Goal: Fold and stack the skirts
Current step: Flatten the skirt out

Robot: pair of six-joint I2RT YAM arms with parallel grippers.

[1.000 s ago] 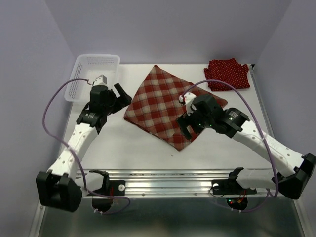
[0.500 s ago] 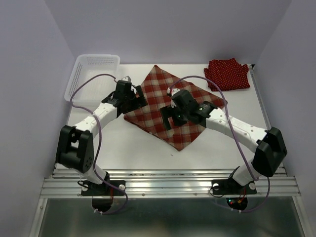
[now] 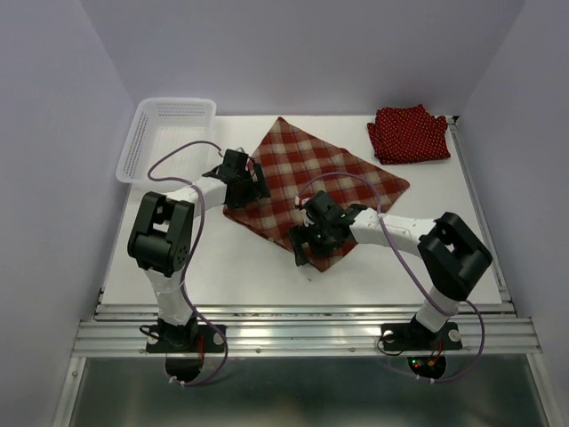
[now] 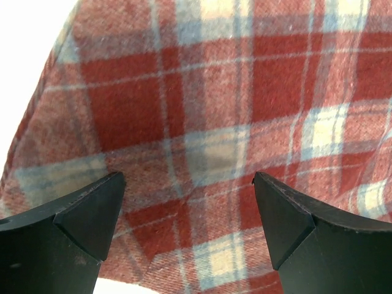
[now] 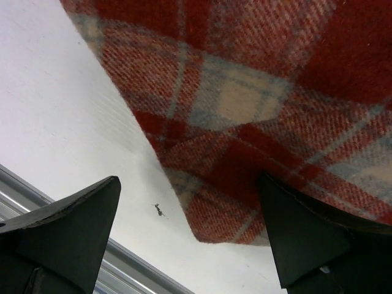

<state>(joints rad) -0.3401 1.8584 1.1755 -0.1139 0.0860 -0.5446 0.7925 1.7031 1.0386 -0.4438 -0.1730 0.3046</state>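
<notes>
The skirt's basket-side corner lies to my right gripper's left in the top view, so I will move it along the skirt's near edge next and close on that corner.
The red-and-cream plaid skirt (image 3: 307, 173) lies flat as a diamond in the middle of the table. It fills the left wrist view (image 4: 208, 104) and its near corner shows in the right wrist view (image 5: 245, 92). My left gripper (image 3: 242, 189) is open, low over the skirt's left corner, with its fingertips (image 4: 86, 214) over the cloth. My right gripper (image 3: 305, 245) is open at the skirt's near corner, one finger (image 5: 67, 226) over bare table and the other on the cloth. A dark red polka-dot skirt (image 3: 408, 132) lies folded at the back right.
A white lattice basket (image 3: 166, 135) stands at the back left. The metal rail (image 3: 302, 325) runs along the table's near edge. A small dark speck (image 5: 158, 210) lies on the table next to the skirt's corner.
Both arms have reached down. My left gripper moved right onto the skirt's left corner. My right gripper moved left and nearer, to the skirt's near corner.
</notes>
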